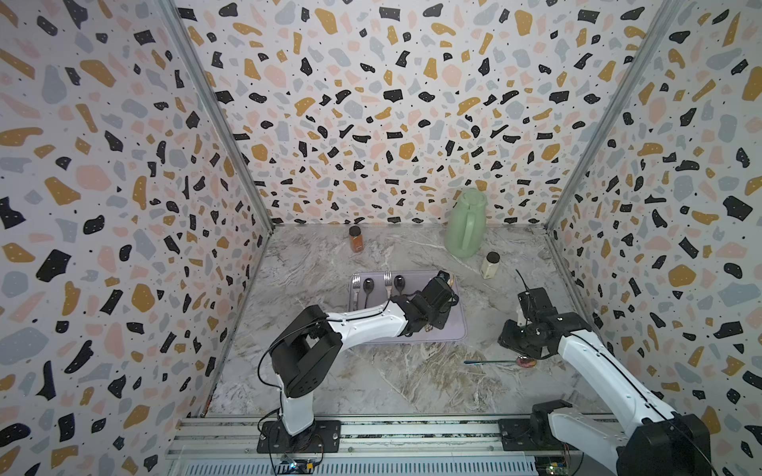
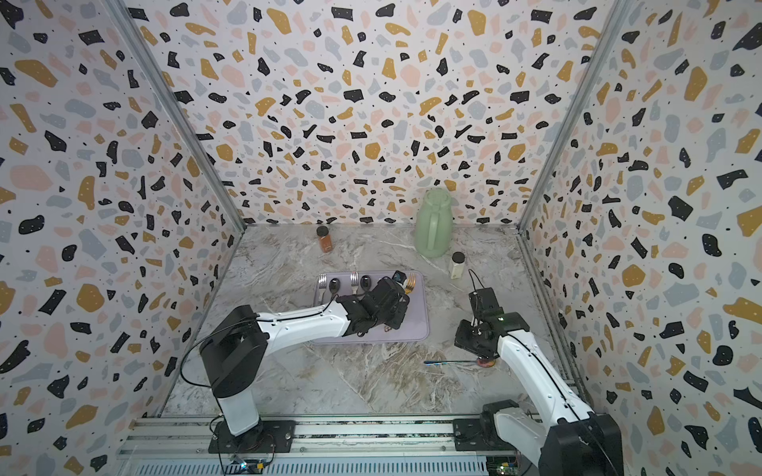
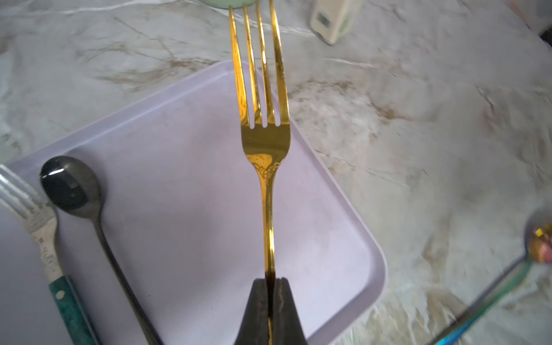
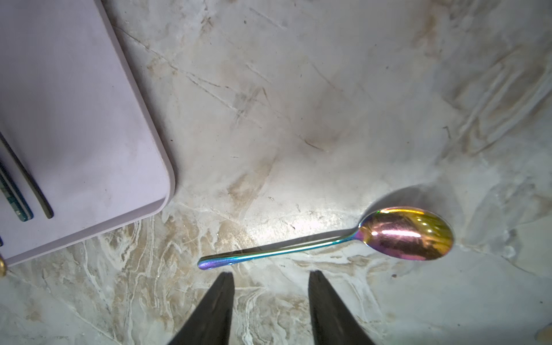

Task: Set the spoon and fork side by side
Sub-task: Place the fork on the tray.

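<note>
The tray's bare part point(image 1: 419, 283) point(image 3: 198, 217) is below, next to a black spoon, so the left gripper should next lower the fork there, turn it parallel to that spoon and let it go.
My left gripper point(image 3: 270, 279) is shut on the handle of a gold fork point(image 3: 265, 140). It holds the fork above the right part of the lavender tray point(image 3: 194, 179), tines pointing toward the back; the tines point(image 2: 410, 282) show past the wrist in a top view. A rainbow-coloured spoon point(image 4: 298, 248) lies flat on the marble table right of the tray, seen in both top views point(image 1: 495, 362), handle toward the tray. My right gripper point(image 4: 270, 276) hangs open just over the spoon's handle end, touching nothing.
On the tray's left part lie two silver forks point(image 1: 356, 284) point(image 1: 387, 282), each with a black spoon point(image 1: 368, 286) point(image 1: 398, 284) beside it. At the back stand a green jug point(image 1: 466, 224), an orange spice jar point(image 1: 355, 239) and a white bottle point(image 1: 490, 265). Patterned walls enclose three sides.
</note>
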